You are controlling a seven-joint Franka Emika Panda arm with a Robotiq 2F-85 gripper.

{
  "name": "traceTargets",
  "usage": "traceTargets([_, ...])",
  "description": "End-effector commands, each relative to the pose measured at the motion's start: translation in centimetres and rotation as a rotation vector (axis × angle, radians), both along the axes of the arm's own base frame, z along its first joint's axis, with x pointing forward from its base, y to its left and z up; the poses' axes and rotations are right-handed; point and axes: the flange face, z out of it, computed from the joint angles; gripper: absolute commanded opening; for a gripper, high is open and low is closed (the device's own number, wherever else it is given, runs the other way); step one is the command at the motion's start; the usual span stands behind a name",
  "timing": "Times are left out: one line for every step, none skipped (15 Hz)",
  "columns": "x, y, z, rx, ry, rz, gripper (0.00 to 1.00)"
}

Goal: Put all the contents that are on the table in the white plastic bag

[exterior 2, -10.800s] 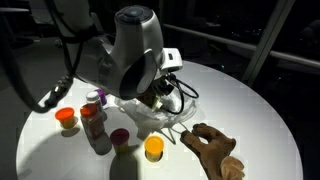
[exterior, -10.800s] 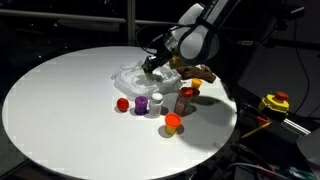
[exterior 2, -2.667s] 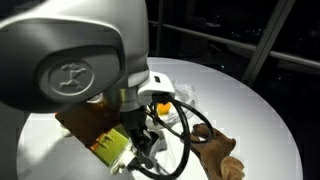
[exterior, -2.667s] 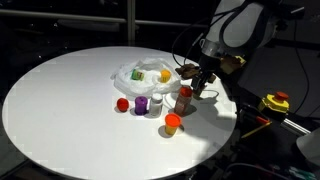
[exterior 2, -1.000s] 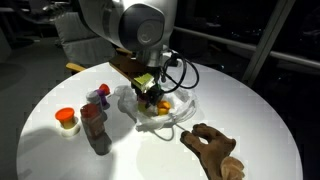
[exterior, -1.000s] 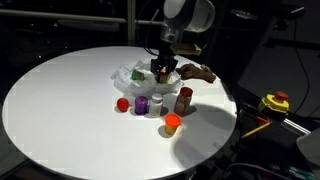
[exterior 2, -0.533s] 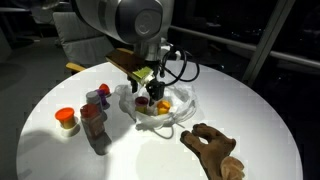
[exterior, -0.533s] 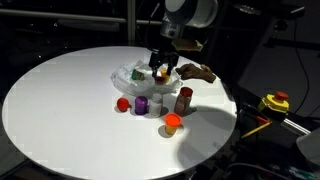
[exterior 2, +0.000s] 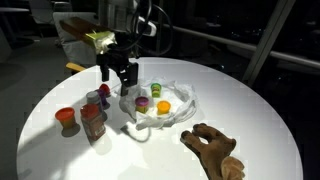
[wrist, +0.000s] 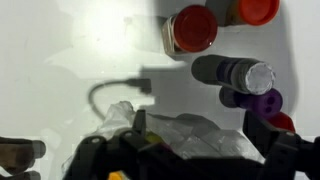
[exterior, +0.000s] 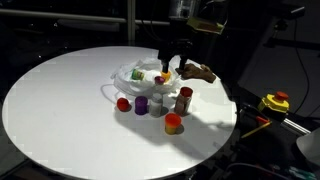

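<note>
My gripper moves over the bottle's top and lowers around it next, as the brown bottle (exterior: pixel 184 99) stands outside the bag beside the orange-lidded jar (exterior: pixel 172 123).
The white plastic bag (exterior: pixel 138 76) (exterior 2: pixel 160 101) lies crumpled on the table (exterior: pixel 60 100) with small lidded tubs (exterior 2: pixel 162 107) inside. My gripper (exterior: pixel 170 56) (exterior 2: pixel 116 72) (wrist: pixel 199 127) hangs above it, open and holding nothing. In the wrist view the bag (wrist: pixel 180 135) fills the space under the jaws. In front of the bag stand the red ball (exterior: pixel 122 103), purple cup (exterior: pixel 142 105), white cup (exterior: pixel 157 100), brown bottle (exterior: pixel 184 99) and orange-lidded jar (exterior: pixel 172 123). The brown lumpy piece (exterior: pixel 197 72) (exterior 2: pixel 212 148) lies beside the bag.
The round table's edge (exterior: pixel 228 125) runs far behind the jar and bottle. A yellow tool (exterior: pixel 275 102) sits off the table. A cable (exterior 2: pixel 178 60) trails from the arm above the bag. The table's other half (exterior: pixel 50 110) is bare white.
The gripper has opened and risen up away from the bag's mouth; the small item it held over the bag is no longer between its fingers.
</note>
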Motion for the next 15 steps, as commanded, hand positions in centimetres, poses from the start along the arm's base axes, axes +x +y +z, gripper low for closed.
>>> traceTargets([-3.7,0.9,1.3,-0.01,0.019,0.006,1.0])
traceTargets([-4.2,0.9,0.7,-0.002,0.032,0.023,1.0])
traceTargets([-4.7,0.8,0.1,0.0,0.039,0.038,1.0])
traceTargets([-5.2,0.9,-0.5,0.008,0.05,0.059,1.0])
traceTargets([-5.6,0.9,-1.2,0.017,0.058,0.086,1.0])
traceTargets([-5.9,0.9,-1.8,0.021,0.061,0.112,1.0])
traceTargets([-6.2,0.9,-2.4,0.023,0.066,0.134,1.0])
traceTargets([-6.5,0.9,-2.8,0.023,0.069,0.158,1.0])
traceTargets([-6.7,0.9,-3.3,0.026,0.069,0.183,1.0])
traceTargets([-6.8,0.9,-3.6,0.025,0.066,0.203,1.0])
traceTargets([-6.9,0.9,-3.8,0.026,0.056,0.224,1.0])
traceTargets([-7.0,1.0,-3.9,0.027,0.045,0.246,1.0])
traceTargets([-7.0,1.0,-4.0,0.033,0.037,0.264,1.0])
traceTargets([-7.1,1.1,-4.2,0.038,0.029,0.282,1.0])
traceTargets([-7.2,1.2,-4.3,0.043,0.02,0.299,1.0])
